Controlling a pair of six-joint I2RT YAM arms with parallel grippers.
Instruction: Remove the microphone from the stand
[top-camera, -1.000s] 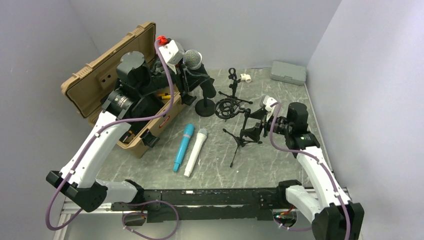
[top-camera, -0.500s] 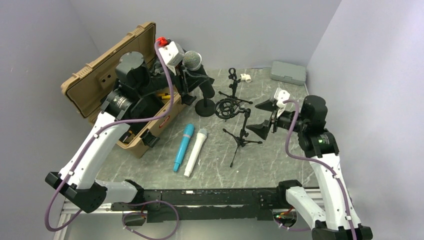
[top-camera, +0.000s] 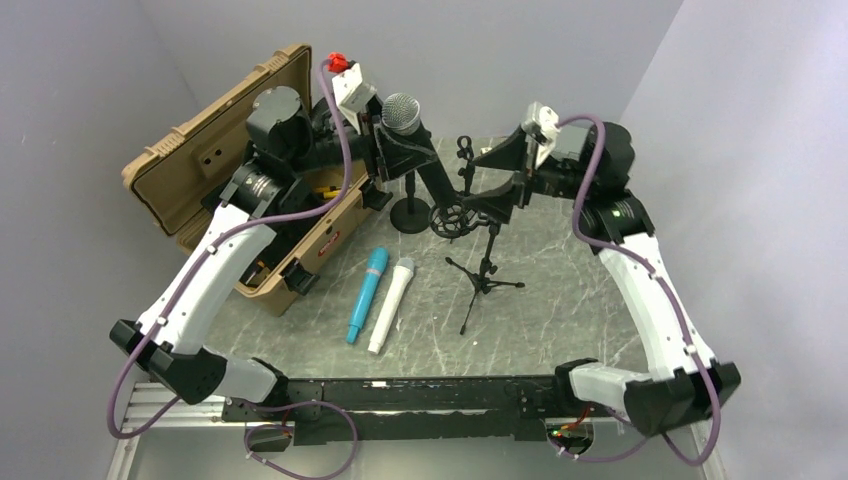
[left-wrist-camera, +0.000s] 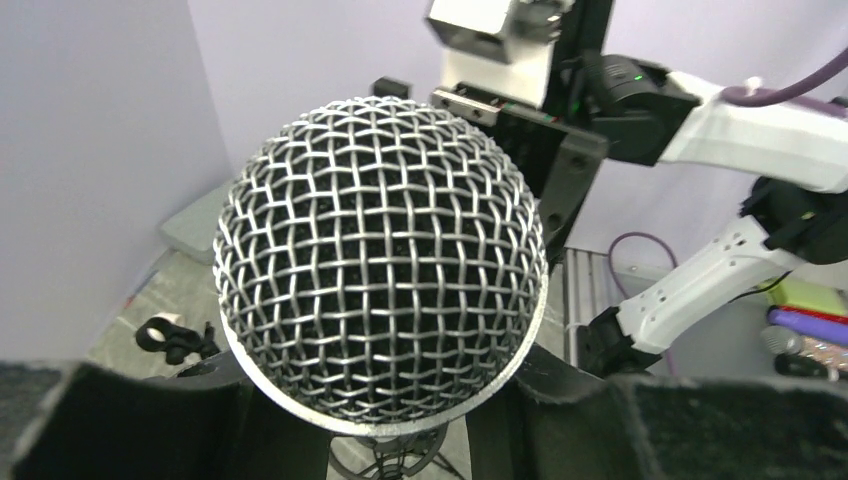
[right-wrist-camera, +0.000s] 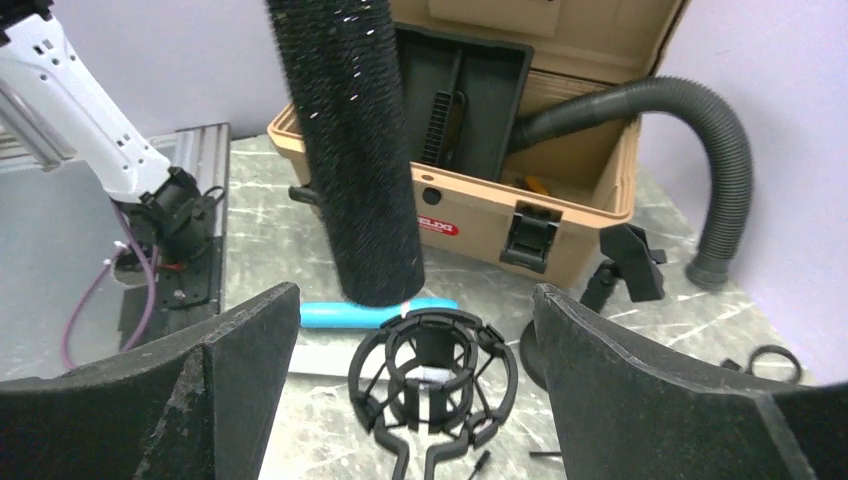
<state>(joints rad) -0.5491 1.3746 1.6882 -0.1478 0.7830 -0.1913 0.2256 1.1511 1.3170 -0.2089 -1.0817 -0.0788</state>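
Note:
The black microphone goes back and down with my left gripper next, its lower end clear of the ring. It is released onto the bare tabletop (top-camera: 438, 312) beside the white microphone.
The black microphone with a silver mesh head (top-camera: 404, 112) is tilted, its body (right-wrist-camera: 350, 150) slanting down toward the black shock-mount stand (top-camera: 452, 215). My left gripper (top-camera: 398, 150) is shut on the microphone just below the head, which fills the left wrist view (left-wrist-camera: 380, 250). In the right wrist view the mount's ring (right-wrist-camera: 432, 375) looks empty, with the microphone's lower end just above and behind it. My right gripper (top-camera: 497, 180) is open and hovers over the mount, its fingers (right-wrist-camera: 200, 390) on either side of the ring without touching it.
An open tan case (top-camera: 230, 170) with a grey hose (right-wrist-camera: 690, 150) stands at the left. A blue microphone (top-camera: 367, 290) and a white microphone (top-camera: 392, 303) lie in the middle. A small tripod stand (top-camera: 487, 270), a round-base stand (top-camera: 410, 213) and a grey box (top-camera: 578, 145) are nearby.
My left gripper has lifted the microphone up and to the right, tilting it. My right arm has swung from beside the tripod stand up and left to over the shock mount, jaws open.

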